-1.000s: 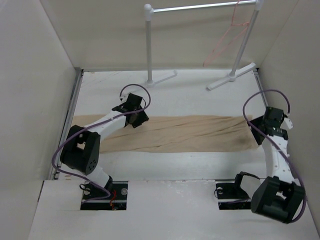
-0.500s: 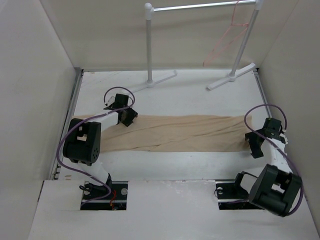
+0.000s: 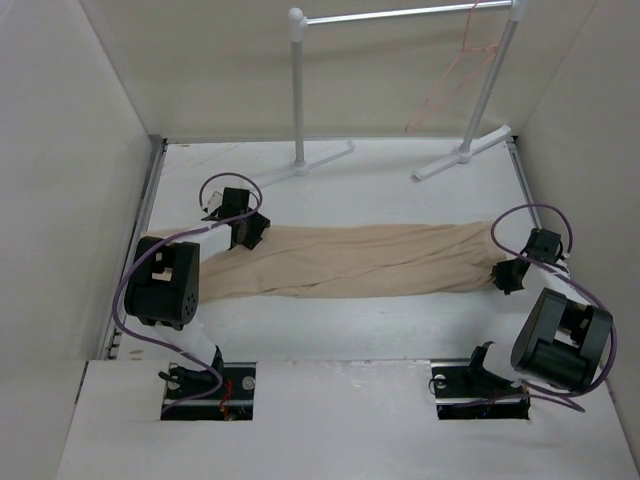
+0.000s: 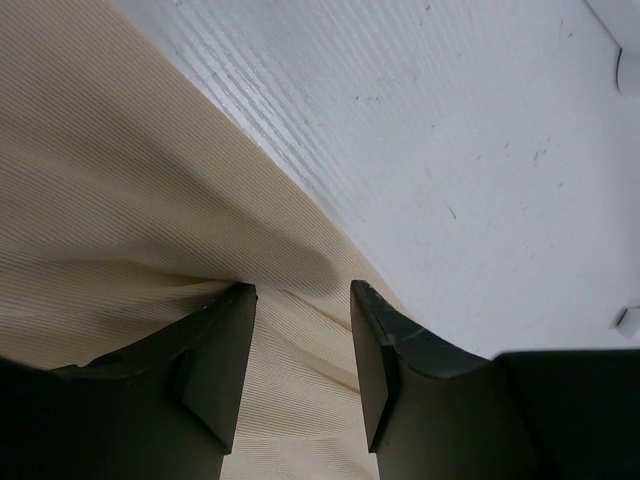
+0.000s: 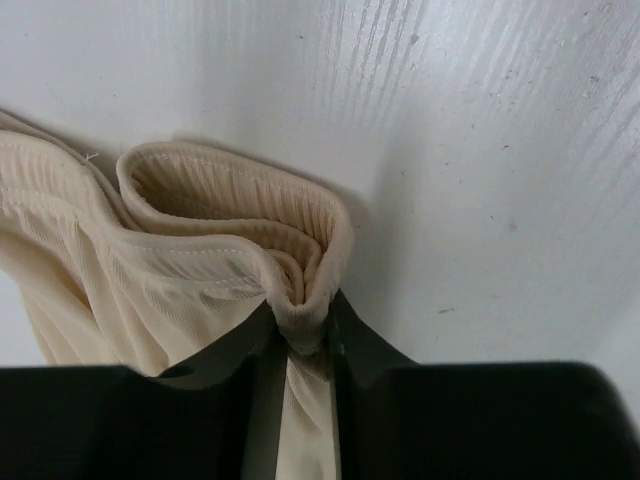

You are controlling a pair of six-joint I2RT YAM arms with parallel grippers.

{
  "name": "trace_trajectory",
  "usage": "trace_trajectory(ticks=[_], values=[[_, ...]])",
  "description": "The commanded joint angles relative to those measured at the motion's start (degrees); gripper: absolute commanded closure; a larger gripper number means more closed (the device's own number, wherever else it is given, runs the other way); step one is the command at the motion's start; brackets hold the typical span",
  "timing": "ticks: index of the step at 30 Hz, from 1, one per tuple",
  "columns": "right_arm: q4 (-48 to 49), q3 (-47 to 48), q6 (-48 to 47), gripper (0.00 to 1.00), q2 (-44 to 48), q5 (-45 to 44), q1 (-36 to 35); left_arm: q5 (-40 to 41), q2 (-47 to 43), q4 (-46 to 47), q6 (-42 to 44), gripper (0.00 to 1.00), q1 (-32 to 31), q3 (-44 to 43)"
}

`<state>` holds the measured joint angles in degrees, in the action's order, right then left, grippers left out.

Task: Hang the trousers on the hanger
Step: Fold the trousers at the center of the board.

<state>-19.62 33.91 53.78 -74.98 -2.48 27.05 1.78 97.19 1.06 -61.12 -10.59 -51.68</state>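
Observation:
I should next raise my right gripper, fold the waistband over toward the stretched trousers' other end (image 3: 226, 273) and release it, because that end is to the left of my gripper in the top view.
The tan trousers (image 3: 370, 262) lie stretched left to right across the white table. My right gripper (image 3: 506, 276) is at their right end, shut on a bunched fold of the ribbed waistband (image 5: 300, 285); in the right wrist view the right gripper (image 5: 303, 322) pinches it tight. My left gripper (image 3: 246, 232) rests on the left end. In the left wrist view its fingers (image 4: 222, 365) stand apart on flat cloth (image 4: 120, 200), and the left gripper (image 4: 300, 292) is open. The pink hanger (image 3: 455, 80) hangs from the rack bar at the back right.
A white garment rack (image 3: 298, 90) with a metal bar (image 3: 400, 14) stands at the back, its feet (image 3: 463, 157) on the table. Beige walls (image 3: 70, 150) close in the left, right and back sides.
My right gripper came down at the trousers' right end and shut on the waistband. My left gripper slid left along the cloth. The trousers look more bunched.

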Motion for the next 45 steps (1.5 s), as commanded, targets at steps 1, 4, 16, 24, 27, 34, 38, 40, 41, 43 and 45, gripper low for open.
trace_trajectory(ticks=[1, 4, 16, 24, 27, 34, 38, 40, 41, 43, 45], values=[[0.90, 1.50, 1.42, 0.81, 0.00, -0.41, 0.60, 2.96, -3.92, -0.88, 1.27, 0.59, 0.70, 1.76], [0.37, 3.26, 1.33, 0.88, 2.73, -1.21, 0.94, 2.96, -6.74, -1.50, 1.88, 0.58, 0.09, 2.90], [-9.20, 24.69, -5.08, 0.91, 13.18, -5.61, 4.20, 2.87, -12.81, -11.33, 2.94, 0.58, -14.75, -0.34], [-13.17, 36.22, -10.88, 0.90, 16.09, -2.97, -4.39, 8.66, -16.14, -22.57, 3.11, 0.57, -29.18, -10.36], [-12.73, 37.45, -12.46, 0.90, 15.92, -3.50, -14.75, 11.92, -22.72, -29.77, 5.30, 0.54, -26.56, -11.95], [-14.22, 45.62, -11.42, 0.90, 11.36, -7.35, -39.97, 16.32, -44.43, -41.49, 9.71, 0.52, -9.95, -10.73], [-14.75, 52.64, -8.87, 0.90, 2.50, -14.12, -57.37, 13.61, -52.09, -41.49, 10.76, 0.51, 3.31, -6.16], [-14.84, 57.38, -7.73, 0.90, -3.65, -16.23, -64.85, 9.32, -53.85, -41.05, 10.59, 0.51, 8.85, -3.88], [-15.01, 59.93, -7.46, 0.90, -6.99, -17.11, -68.28, 7.38, -54.81, -40.70, 10.67, 0.51, 11.40, -2.74], [-15.27, 65.20, -6.85, 0.89, -14.45, -18.08, -74.87, 4.39, -57.44, -40.43, 10.41, 0.51, 16.50, 0.07], [-15.54, 70.21, -5.62, 0.86, -22.10, -17.65, -80.94, 3.41, -59.56, -41.05, 10.41, 0.50, 20.46, 1.75]])
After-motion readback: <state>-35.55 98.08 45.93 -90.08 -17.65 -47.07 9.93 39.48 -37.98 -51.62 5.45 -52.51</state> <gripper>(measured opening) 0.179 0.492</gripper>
